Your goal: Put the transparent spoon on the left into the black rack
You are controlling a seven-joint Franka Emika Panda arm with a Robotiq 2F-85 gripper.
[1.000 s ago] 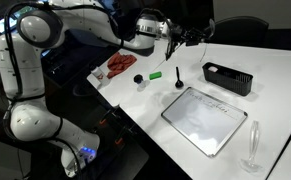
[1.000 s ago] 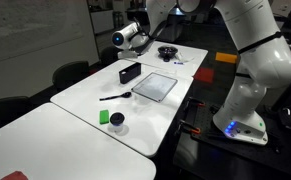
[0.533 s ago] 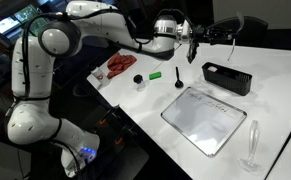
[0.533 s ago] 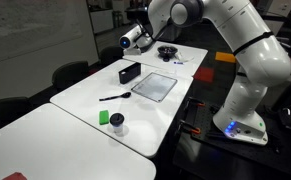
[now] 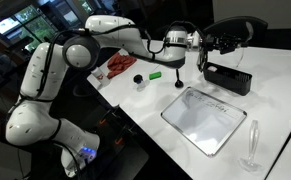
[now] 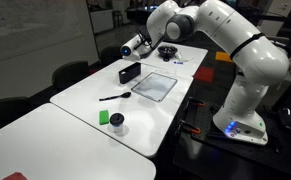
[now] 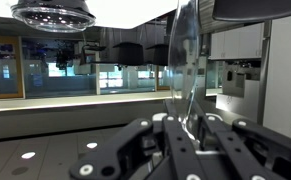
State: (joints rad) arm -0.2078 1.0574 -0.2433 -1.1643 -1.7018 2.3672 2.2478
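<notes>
The transparent spoon is still above the black rack's open top, so my gripper should next lower the spoon into the rack and then open.
My gripper is shut on the transparent spoon, which hangs down from the fingers in the air just beside the near end of the black rack. In the wrist view the clear spoon stands up between the black fingers, seen against the room and ceiling lamps. In an exterior view the gripper hovers above the black rack; the spoon is too small to make out there.
A silver-framed whiteboard lies in front of the rack. A black spoon, a green object, a small cup and a red cloth lie nearby. A longer clear utensil lies at the table edge.
The arm has carried the spoon across the table toward the black rack and stretched out further. The gripper now hangs close to the rack's end.
</notes>
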